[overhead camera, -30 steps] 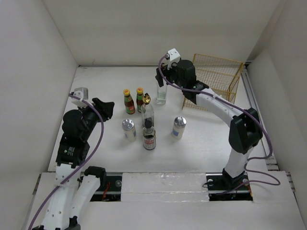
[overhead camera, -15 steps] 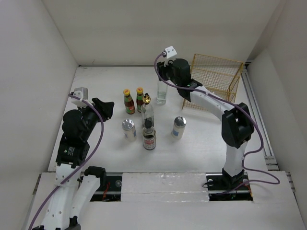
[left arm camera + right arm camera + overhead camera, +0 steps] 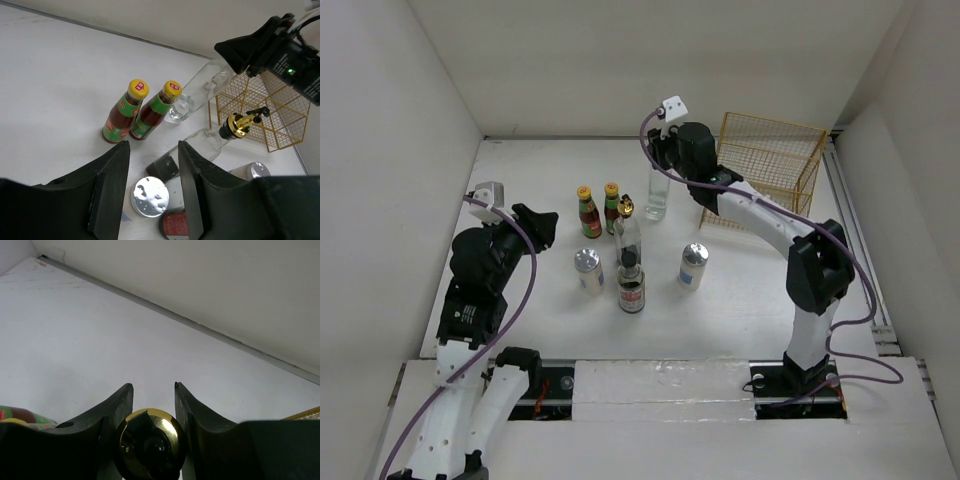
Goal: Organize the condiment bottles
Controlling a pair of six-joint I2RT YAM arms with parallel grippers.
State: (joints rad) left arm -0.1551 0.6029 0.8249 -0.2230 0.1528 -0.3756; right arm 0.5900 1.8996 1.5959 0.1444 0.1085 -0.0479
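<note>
I will lift my right gripper, move right in the top view, lower the gold-topped bottle into the basket's far end (image 3: 752, 143) and let go of it, as the wire basket is empty.
Two red-sauce bottles with yellow caps (image 3: 588, 212) (image 3: 612, 205) stand side by side. A tall clear gold-topped bottle (image 3: 657, 195) stands right of them. My right gripper (image 3: 658, 165) sits over its top, and in the right wrist view the gripper (image 3: 153, 386) has its fingers against both sides of the gold top (image 3: 150, 442). A second tall clear bottle (image 3: 627, 235) stands in front, with the dark black-capped jar (image 3: 631, 285) below it. White silver-lidded shakers (image 3: 588, 270) (image 3: 693, 265) flank the jar. My left gripper (image 3: 538, 225) is open and empty, left of the group, above the shaker (image 3: 149, 197).
The yellow wire basket (image 3: 770, 165) stands at the back right, just right of my right arm's forearm. White walls close in the back and both sides. A rail runs along the table's right edge (image 3: 850, 230).
My right arm has shifted, its wrist moving slightly back and left over the tall clear bottle. The bottle stays in place. The left arm has not moved.
</note>
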